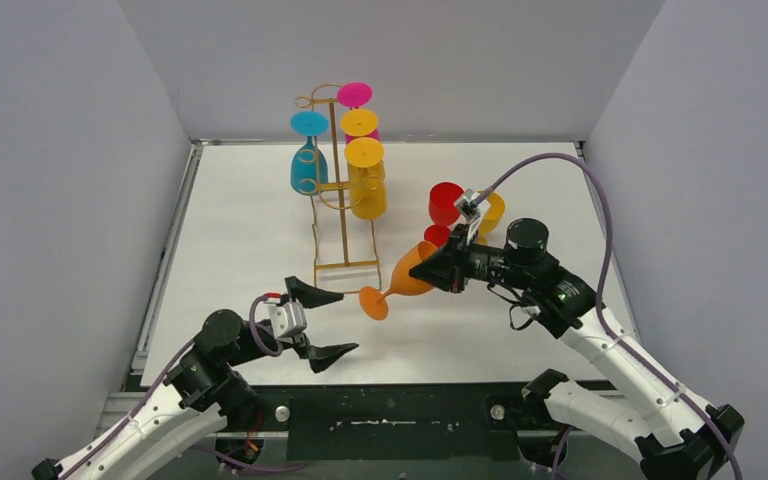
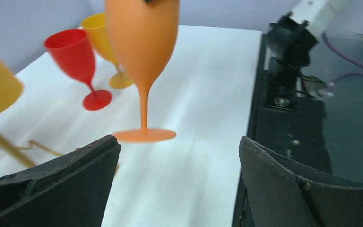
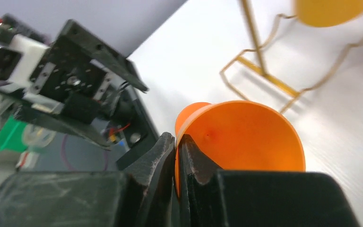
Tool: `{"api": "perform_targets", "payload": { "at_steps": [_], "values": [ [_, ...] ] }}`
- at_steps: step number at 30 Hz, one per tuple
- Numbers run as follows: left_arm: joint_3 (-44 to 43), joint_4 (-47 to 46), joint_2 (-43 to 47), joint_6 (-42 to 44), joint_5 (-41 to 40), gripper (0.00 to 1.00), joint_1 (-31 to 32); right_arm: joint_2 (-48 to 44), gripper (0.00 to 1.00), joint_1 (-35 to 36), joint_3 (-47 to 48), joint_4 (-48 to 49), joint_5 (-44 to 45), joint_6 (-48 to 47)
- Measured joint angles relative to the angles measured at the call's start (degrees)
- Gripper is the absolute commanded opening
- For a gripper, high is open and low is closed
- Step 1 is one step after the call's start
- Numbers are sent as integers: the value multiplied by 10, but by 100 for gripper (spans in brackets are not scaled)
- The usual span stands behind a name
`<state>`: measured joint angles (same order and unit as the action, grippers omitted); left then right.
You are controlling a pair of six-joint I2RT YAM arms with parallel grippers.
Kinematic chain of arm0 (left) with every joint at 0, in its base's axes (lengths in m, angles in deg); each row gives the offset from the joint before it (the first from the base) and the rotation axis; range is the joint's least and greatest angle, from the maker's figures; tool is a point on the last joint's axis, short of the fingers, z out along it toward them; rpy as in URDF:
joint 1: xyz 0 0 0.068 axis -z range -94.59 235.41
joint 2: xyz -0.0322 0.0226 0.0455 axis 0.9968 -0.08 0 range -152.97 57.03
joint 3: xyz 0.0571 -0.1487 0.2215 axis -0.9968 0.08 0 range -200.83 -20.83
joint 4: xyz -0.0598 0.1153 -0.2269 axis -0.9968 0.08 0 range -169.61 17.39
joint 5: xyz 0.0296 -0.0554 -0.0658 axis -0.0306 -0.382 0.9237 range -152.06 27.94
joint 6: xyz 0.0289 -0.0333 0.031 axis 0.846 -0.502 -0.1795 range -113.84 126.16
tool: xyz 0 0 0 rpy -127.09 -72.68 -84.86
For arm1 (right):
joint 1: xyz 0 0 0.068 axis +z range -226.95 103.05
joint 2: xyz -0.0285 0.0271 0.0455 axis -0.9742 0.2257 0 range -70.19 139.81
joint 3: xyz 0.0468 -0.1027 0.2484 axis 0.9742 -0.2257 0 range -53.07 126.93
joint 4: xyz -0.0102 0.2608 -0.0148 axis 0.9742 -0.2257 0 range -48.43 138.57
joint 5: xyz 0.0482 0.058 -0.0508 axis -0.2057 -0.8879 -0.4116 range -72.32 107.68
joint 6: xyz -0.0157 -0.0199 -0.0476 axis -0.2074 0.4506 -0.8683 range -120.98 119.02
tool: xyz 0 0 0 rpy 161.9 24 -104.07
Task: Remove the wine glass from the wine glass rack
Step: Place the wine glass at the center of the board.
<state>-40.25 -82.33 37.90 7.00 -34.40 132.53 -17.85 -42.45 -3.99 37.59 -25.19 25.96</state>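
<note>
My right gripper should move outward, turn fingers-down and lower the tilted glass upright, since the tabletop beside the red glass lies below and outward of my gripper.
The gold wire wine glass rack (image 1: pixel 345 225) stands at the table's middle back, with blue (image 1: pixel 308 165), pink (image 1: pixel 355 95) and yellow (image 1: pixel 368 190) glasses hanging on it. My right gripper (image 1: pixel 448 268) is shut on the rim of an orange wine glass (image 1: pixel 405 278), one finger inside the bowl (image 3: pixel 246 137) and one outside. The glass is tilted in the air just right of the rack's base, foot (image 1: pixel 373 303) low over the table. It also shows in the left wrist view (image 2: pixel 142 56). My left gripper (image 1: pixel 325 325) is open and empty, near the front edge, facing the orange glass.
A red glass (image 1: pixel 445 203) and a yellow glass (image 1: pixel 490 213) stand upright on the white table behind my right gripper; both show in the left wrist view, red (image 2: pixel 78 59) and yellow (image 2: pixel 101 33). Grey walls enclose three sides. The black base rail (image 1: pixel 390 410) runs along the front.
</note>
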Motion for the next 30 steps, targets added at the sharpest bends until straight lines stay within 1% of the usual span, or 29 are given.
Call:
{"api": "perform_targets", "payload": {
  "at_steps": [2,5,8,12,17,21,25,30],
  "values": [
    [0,9,11,3,-50,97,-2,-7,0,0,14,-27,61,-9],
    [0,24,30,1,-139,98,-13,-13,0,1,40,-96,202,-9],
    [0,53,48,-3,-242,97,-40,19,0,1,83,-162,319,-9],
    [0,73,64,-23,-323,97,-77,58,0,11,92,-187,415,-9],
    [-6,89,64,-97,-413,97,-119,93,0,57,82,-191,521,-5],
    [-45,129,16,-134,-465,97,-132,159,0,97,108,-194,597,-5],
    [-89,169,-37,-169,-508,97,-149,217,0,119,125,-185,633,3],
    [-106,194,-41,-186,-534,97,-163,258,0,121,134,-181,654,16]
  ]
}}
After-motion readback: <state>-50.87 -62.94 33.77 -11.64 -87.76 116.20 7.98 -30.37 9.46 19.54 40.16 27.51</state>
